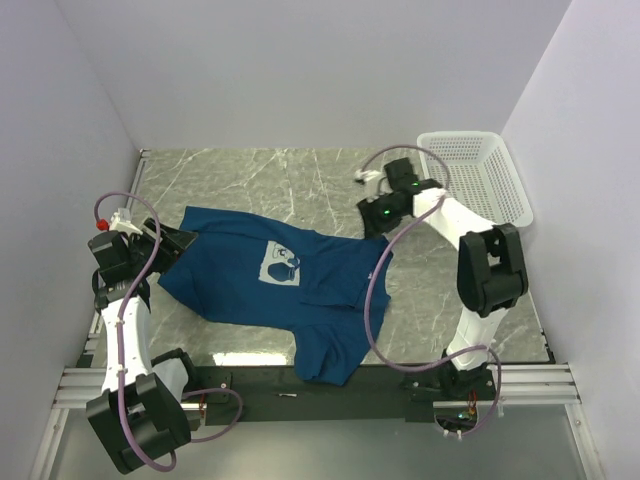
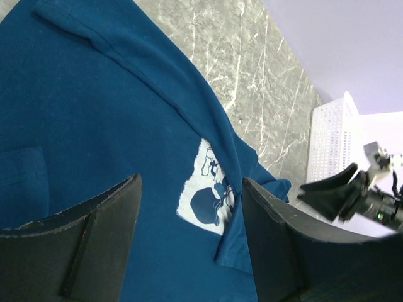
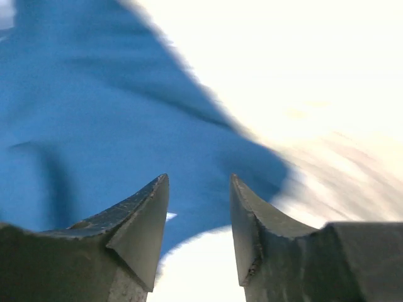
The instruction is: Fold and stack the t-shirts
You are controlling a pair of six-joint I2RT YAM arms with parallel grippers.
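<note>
My right gripper should go down onto the tip of the shirt's corner nearest the basket and close next, because that corner sticks out just below the gripper's empty open fingers.
One dark blue t-shirt lies spread and rumpled on the marble table, its white square print facing up. A fold of cloth covers one edge of the print. My left gripper hovers open over the shirt's left edge, nothing between its fingers. My right gripper is open just above the shirt's right sleeve. In the blurred right wrist view the gap between its jaws is empty, with blue cloth below.
A white mesh basket stands at the back right corner, also visible in the left wrist view. The shirt's lower part drapes over the table's near edge. White walls close the table on three sides.
</note>
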